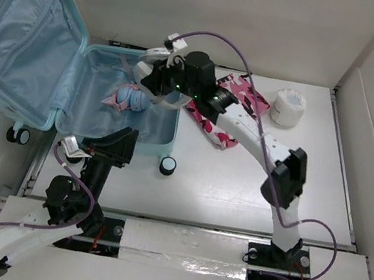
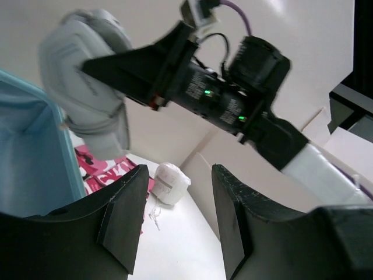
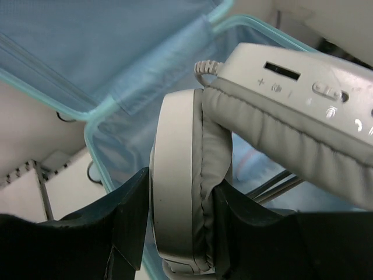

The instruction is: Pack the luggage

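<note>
I need to lower my right gripper next into the luggage's lower half [image 1: 159,111] beside the blue and pink item and let go of the headphones [image 1: 147,69], because that space is below it.
The luggage [image 1: 91,105] lies open at the left of the table, its lid [image 1: 25,32] propped against the wall. A blue and pink soft item [image 1: 128,97] rests in its lower half. My right gripper [image 1: 155,80] hangs over that half, shut on one ear cup of grey-white headphones [image 1: 147,69]. The right wrist view has that cup [image 3: 186,186] squeezed between the fingers [image 3: 131,210] of my right gripper [image 3: 180,198], above the blue lining [image 3: 116,58]. My left gripper [image 1: 122,144] is open and empty at the luggage's near edge. From the left wrist view, my left gripper [image 2: 178,216] looks up at the headphones [image 2: 93,87].
A pink patterned cloth [image 1: 225,110] lies under the right arm, just right of the luggage. A white roll [image 1: 288,107] stands at the back right, also seen as the white roll [image 2: 171,182] between my left fingers. A spinner wheel [image 1: 168,166] sticks out at the case's near corner.
</note>
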### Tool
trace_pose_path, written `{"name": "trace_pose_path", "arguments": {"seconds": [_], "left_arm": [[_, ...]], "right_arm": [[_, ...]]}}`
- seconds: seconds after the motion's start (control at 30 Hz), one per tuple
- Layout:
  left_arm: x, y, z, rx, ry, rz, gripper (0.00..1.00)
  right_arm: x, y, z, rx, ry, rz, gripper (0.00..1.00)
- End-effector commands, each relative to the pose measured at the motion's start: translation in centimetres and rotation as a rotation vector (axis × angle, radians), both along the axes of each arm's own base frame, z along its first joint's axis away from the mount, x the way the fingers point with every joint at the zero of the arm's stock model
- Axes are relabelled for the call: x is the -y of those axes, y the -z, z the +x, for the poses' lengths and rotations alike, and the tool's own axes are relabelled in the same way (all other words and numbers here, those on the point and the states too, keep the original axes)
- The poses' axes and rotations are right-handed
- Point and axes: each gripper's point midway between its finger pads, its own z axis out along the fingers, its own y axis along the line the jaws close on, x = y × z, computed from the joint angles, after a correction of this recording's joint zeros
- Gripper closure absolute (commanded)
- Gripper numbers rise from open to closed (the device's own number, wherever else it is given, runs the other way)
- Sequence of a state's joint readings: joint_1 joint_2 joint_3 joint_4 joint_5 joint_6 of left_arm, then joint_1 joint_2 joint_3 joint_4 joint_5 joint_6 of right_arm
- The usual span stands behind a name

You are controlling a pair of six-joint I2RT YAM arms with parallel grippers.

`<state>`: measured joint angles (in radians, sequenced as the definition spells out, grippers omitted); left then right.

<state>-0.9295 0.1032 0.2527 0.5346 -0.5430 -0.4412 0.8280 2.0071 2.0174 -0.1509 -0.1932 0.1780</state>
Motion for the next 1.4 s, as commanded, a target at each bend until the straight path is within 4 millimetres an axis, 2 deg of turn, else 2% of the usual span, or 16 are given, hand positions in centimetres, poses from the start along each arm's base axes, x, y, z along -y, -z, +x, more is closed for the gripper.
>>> {"name": "trace_pose_path", "arguments": {"seconds": [0.0, 0.03, 0.27, 0.4, 0.5, 0.73, 0.77, 0.83, 0.9, 0.97, 1.0, 1.03, 1.1, 1.2, 1.27, 1.37], "left_arm": [[-0.8, 0.0, 0.3, -0.006, -0.043, -0.008, 0.56], [-0.9, 0.1, 0.3, -0.011, -0.049, -0.009, 0.56], [-0.8, 0.5, 0.7, -0.025, -0.063, 0.002, 0.54], [-0.6, 0.6, 0.8, -0.029, -0.063, 0.011, 0.54], [-0.3, 0.9, 1.0, -0.038, -0.062, 0.024, 0.54], [0.0, 1.1, 1.2, -0.044, -0.063, 0.035, 0.53], [0.0, 1.2, 1.2, -0.044, -0.065, 0.036, 0.53], [-0.1, 1.2, 1.3, -0.046, -0.066, 0.037, 0.54], [-0.1, 1.2, 1.3, -0.048, -0.067, 0.036, 0.53], [0.0, 1.3, 1.3, -0.047, -0.064, 0.039, 0.53], [0.0, 1.3, 1.3, -0.049, -0.066, 0.039, 0.53], [0.2, 1.4, 1.4, -0.051, -0.063, 0.045, 0.53], [0.3, 1.4, 1.4, -0.053, -0.062, 0.05, 0.53], [0.9, 1.6, 1.5, -0.058, -0.044, 0.066, 0.53], [1.2, 1.6, 1.6, -0.057, -0.04, 0.07, 0.52], [1.7, 1.8, 1.8, -0.064, -0.03, 0.086, 0.51]], "right_arm": [[-3.3, -6.2, -0.2, 0.124, -0.124, 0.178, 0.76], [-4.6, -3.5, 1.0, 0.09, -0.118, 0.157, 0.76], [-6.2, -1.6, 4.6, 0.051, -0.09, 0.238, 0.67], [-6.6, 1.1, 6.0, -0.01, -0.09, 0.252, 0.42], [-5.9, 0.3, 6.9, 0.008, -0.057, 0.268, 0.18], [-3.1, -4.4, 7.2, 0.097, -0.03, 0.293, 0.02], [-1.4, -7.3, 6.7, 0.136, -0.013, 0.315, 0.02], [1.1, -5.3, 7.9, 0.136, 0.055, 0.266, 0.07], [4.7, -7.8, 7.7, 0.18, 0.109, 0.272, 0.13], [9.3, -4.5, 10.2, 0.148, 0.219, 0.2, 0.46], [11.9, -5.8, 10.1, 0.165, 0.263, 0.2, 0.55], [14.6, -5.1, 11.3, 0.159, 0.357, 0.175, 0.83], [21.7, -2.1, 12.9, 0.106, 0.536, 0.082, 1.0], [34.3, 1.1, 14.3, 0.051, 0.944, -0.047, 0.97], [41.4, 3.8, 14.2, -0.014, 1.122, -0.13, 0.77], [45.9, 5.9, 14.4, -0.065, 1.223, -0.228, 0.29]]}}
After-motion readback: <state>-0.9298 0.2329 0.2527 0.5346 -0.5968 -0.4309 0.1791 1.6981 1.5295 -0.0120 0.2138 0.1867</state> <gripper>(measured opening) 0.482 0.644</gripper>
